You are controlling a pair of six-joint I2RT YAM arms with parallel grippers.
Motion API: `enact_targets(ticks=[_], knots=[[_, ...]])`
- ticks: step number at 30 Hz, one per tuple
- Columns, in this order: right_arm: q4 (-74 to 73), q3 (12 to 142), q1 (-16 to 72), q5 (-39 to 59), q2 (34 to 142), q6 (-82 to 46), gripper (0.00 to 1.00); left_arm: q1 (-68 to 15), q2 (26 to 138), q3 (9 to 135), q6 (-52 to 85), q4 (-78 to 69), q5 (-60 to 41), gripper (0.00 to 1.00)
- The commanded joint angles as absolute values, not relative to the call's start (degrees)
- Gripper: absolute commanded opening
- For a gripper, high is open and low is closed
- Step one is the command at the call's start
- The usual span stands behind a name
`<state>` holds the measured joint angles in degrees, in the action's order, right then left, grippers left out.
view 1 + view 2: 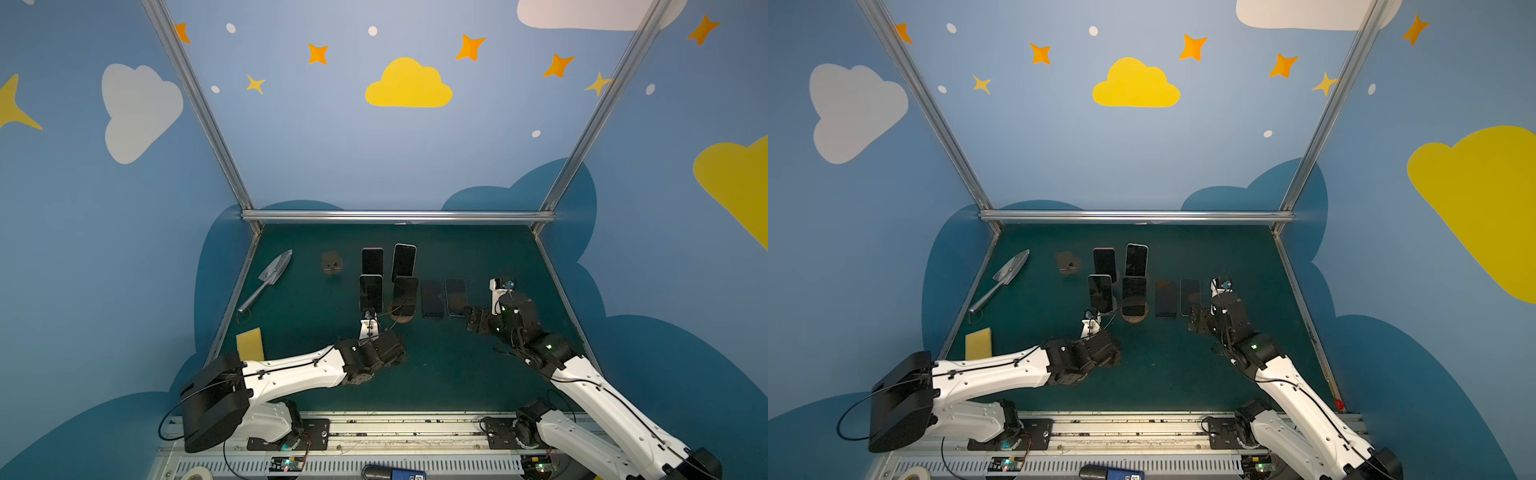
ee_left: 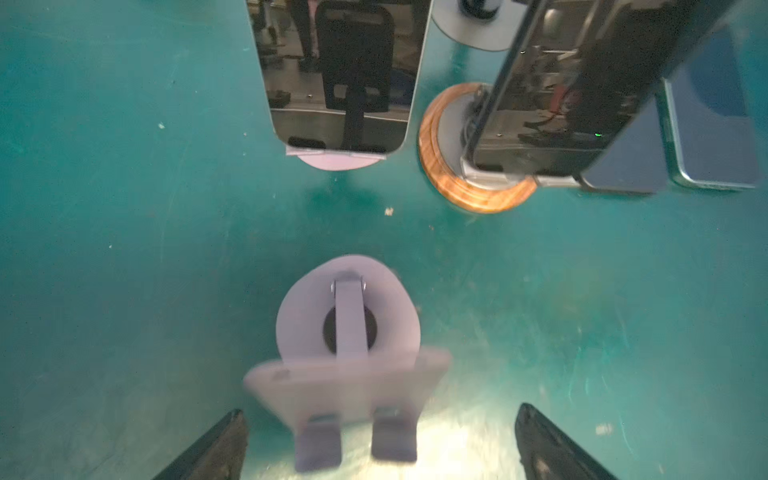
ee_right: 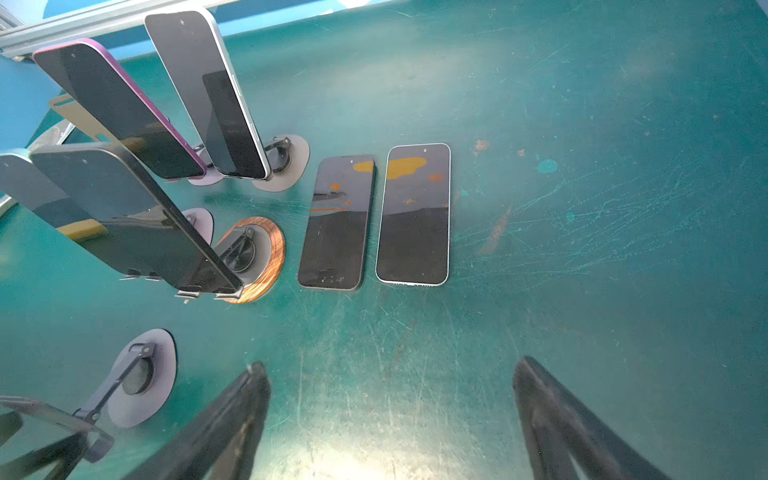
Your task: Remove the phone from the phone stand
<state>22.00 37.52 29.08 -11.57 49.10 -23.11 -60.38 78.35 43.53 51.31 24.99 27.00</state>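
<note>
The empty grey stand's plate (image 2: 350, 385) is just below my left gripper between the open fingers, so my left gripper will next go down a little and close on it.
Several phones lean on stands mid-table: two at the back (image 1: 372, 261) (image 1: 404, 261) and two in front, one on a grey stand (image 1: 370, 293) and one on a wood-rimmed stand (image 1: 405, 296). Two more phones (image 3: 338, 220) (image 3: 415, 214) lie flat beside them. My left gripper (image 2: 380, 413) (image 1: 384, 343) is open over an empty grey stand (image 2: 349, 324), whose plate sits between the fingers without touching them. My right gripper (image 3: 389, 365) (image 1: 473, 322) is open and empty, high above the mat, well in front of the right flat phone.
A metal trowel (image 1: 270, 276) lies at the left and a yellow sponge (image 1: 250, 343) near the left edge. A brown empty stand (image 1: 332, 264) stands at the back left. Aluminium frame rails (image 1: 397, 216) border the green mat.
</note>
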Motion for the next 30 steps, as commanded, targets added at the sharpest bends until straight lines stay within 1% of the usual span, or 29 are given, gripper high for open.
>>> enact_targets(ticks=[1, 3, 4, 9, 11, 13, 14, 17, 23, 26, 27, 30], knots=[[20.8, 36.7, 28.8, -11.8, 48.4, -22.7, 0.92, -58.4, 80.1, 44.2, 52.1, 25.6, 28.9, 0.92], [20.6, 36.2, 28.7, -11.9, 47.9, -22.8, 0.92, -57.7, 80.4, 43.5, 51.7, 24.1, 29.2, 0.84], [20.5, 36.0, 28.7, -11.9, 47.7, -22.9, 0.92, -57.8, 80.5, 43.3, 51.6, 23.6, 29.4, 0.82], [20.2, 35.6, 28.8, -11.5, 47.2, -23.1, 0.92, -57.2, 83.5, 43.9, 50.7, 23.2, 29.1, 0.77], [19.9, 35.4, 28.7, -11.4, 47.1, -23.2, 0.92, -57.2, 84.2, 43.6, 50.2, 22.0, 28.9, 0.70], [19.9, 35.4, 28.7, -11.2, 47.1, -23.3, 0.92, -57.2, 84.3, 43.6, 50.5, 21.8, 29.4, 0.59], [20.0, 35.4, 28.7, -11.1, 47.1, -23.4, 0.92, -57.4, 84.1, 43.5, 50.7, 22.0, 29.7, 0.55], [20.0, 35.2, 28.7, -10.9, 46.4, -23.5, 0.92, -57.7, 82.5, 43.2, 51.5, 23.8, 31.1, 0.48], [19.7, 35.1, 28.7, -10.4, 45.5, -23.7, 0.92, -58.4, 74.4, 41.8, 55.0, 32.2, 34.7, 0.49], [19.5, 35.0, 28.7, -9.9, 45.3, -23.8, 0.92, -57.3, 68.7, 40.1, 58.4, 38.9, 37.3, 0.49], [19.3, 34.9, 28.7, -9.7, 45.1, -23.9, 0.92, -56.2, 66.5, 38.9, 58.5, 39.8, 38.0, 0.50], [18.2, 34.4, 28.7, -8.9, 44.9, -24.1, 0.92, -49.1, 59.4, 36.3, 56.4, 40.5, 36.1, 0.50]])
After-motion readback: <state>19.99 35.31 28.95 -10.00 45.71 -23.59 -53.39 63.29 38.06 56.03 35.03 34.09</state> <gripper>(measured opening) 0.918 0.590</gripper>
